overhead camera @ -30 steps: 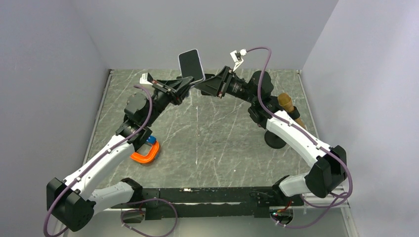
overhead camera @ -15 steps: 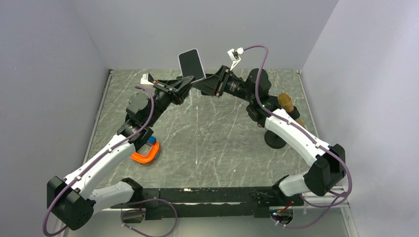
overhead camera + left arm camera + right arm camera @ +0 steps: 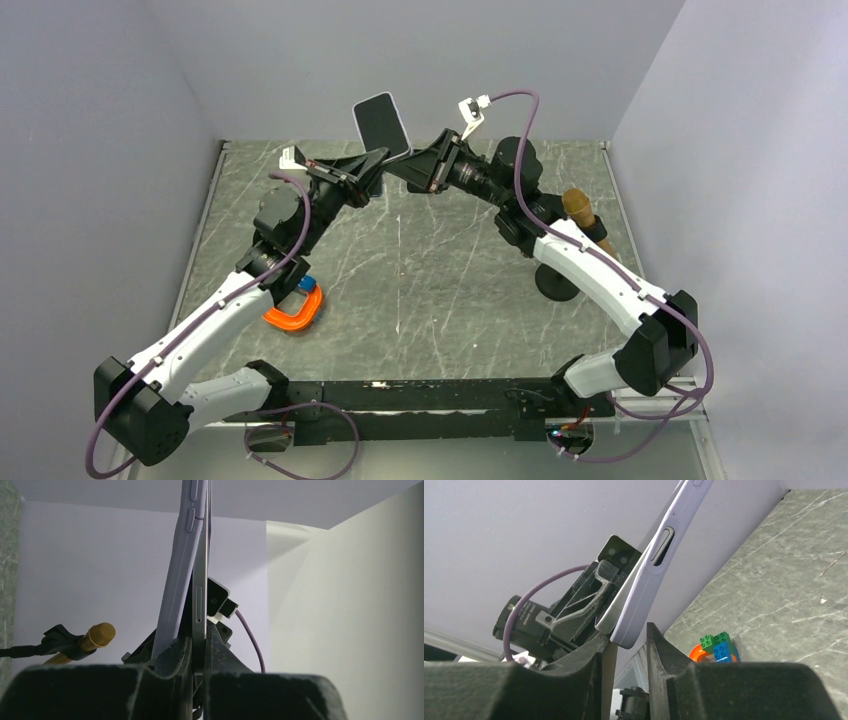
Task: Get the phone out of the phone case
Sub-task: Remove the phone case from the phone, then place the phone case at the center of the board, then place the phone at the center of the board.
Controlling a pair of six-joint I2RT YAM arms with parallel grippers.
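Note:
I should pull the phone from the case next, then lower my left gripper to release it on the bare tabletop below, beyond the orange loop with the toy bricks.
The phone (image 3: pixel 381 124) is held upright in the air above the far middle of the table, dark screen facing the camera. My left gripper (image 3: pixel 371 172) is shut on its lower end from the left. In the left wrist view the silver phone edge (image 3: pixel 200 605) is pinched between the left gripper's (image 3: pixel 200 642) fingers, and the lilac phone case (image 3: pixel 179 575) stands away from it at the bottom, still joined at the top. My right gripper (image 3: pixel 396 172) meets it from the right. In the right wrist view the case's lower corner (image 3: pixel 649 590) sits between the right gripper's (image 3: pixel 626 636) fingers.
An orange plastic loop (image 3: pixel 293 313) with blue and green bricks (image 3: pixel 719 645) lies at the left of the table. A gold-headed microphone (image 3: pixel 580 210) is held up at the right on a stand with a black round base (image 3: pixel 556 283). Grey walls close in the back and both sides.
Both grippers and the phone have shifted slightly left and up together. The phone's top now leans a little more to the left.

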